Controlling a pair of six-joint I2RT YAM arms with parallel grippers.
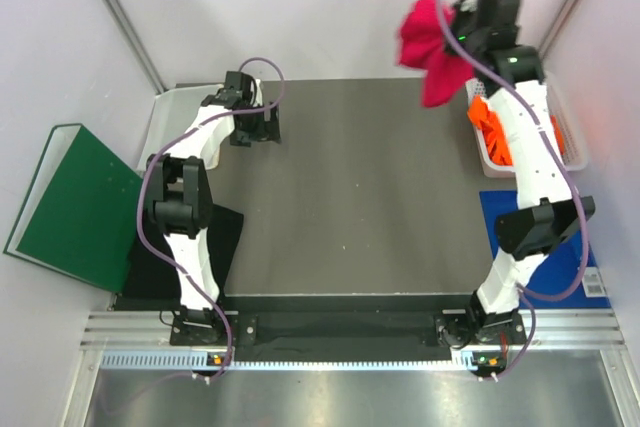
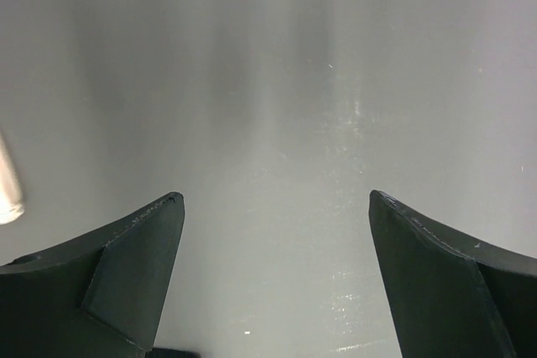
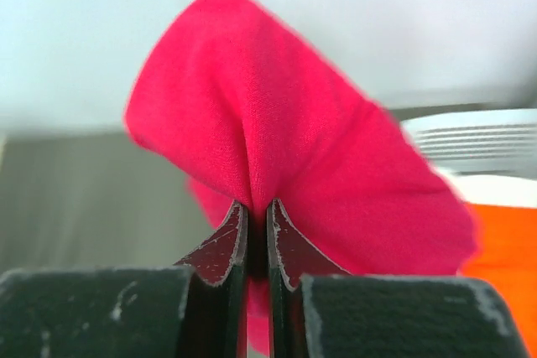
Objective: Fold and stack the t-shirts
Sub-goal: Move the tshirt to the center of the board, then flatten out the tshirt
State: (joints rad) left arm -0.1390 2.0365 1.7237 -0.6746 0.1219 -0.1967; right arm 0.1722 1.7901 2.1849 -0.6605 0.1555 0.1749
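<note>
My left gripper moves to the right in the top view next, over the bare middle tabletop, to pinch the t-shirt's cloth, because the crimson-pink t-shirt (image 1: 430, 47) hangs bunched.
My right gripper (image 1: 458, 29) is raised high at the back right and is shut on the crimson-pink t-shirt (image 1: 430, 47), which hangs bunched from it above the table. In the right wrist view the jaws (image 3: 257, 207) pinch a fold of the pink cloth (image 3: 319, 140). The bright orange t-shirt (image 1: 490, 132) lies in a white basket (image 1: 572, 137) under that arm; it also shows in the right wrist view (image 3: 503, 249). The black t-shirt (image 1: 222, 237) lies flat at the front left, partly under the left arm. My left gripper (image 1: 256, 129) is open and empty low over the grey table at the back left (image 2: 277, 207).
A dark green binder (image 1: 75, 202) lies off the table's left edge. A blue board (image 1: 545, 247) lies at the right, under the right arm. A white flat object (image 1: 168, 112) sits behind the left arm. White walls close in the back and sides.
</note>
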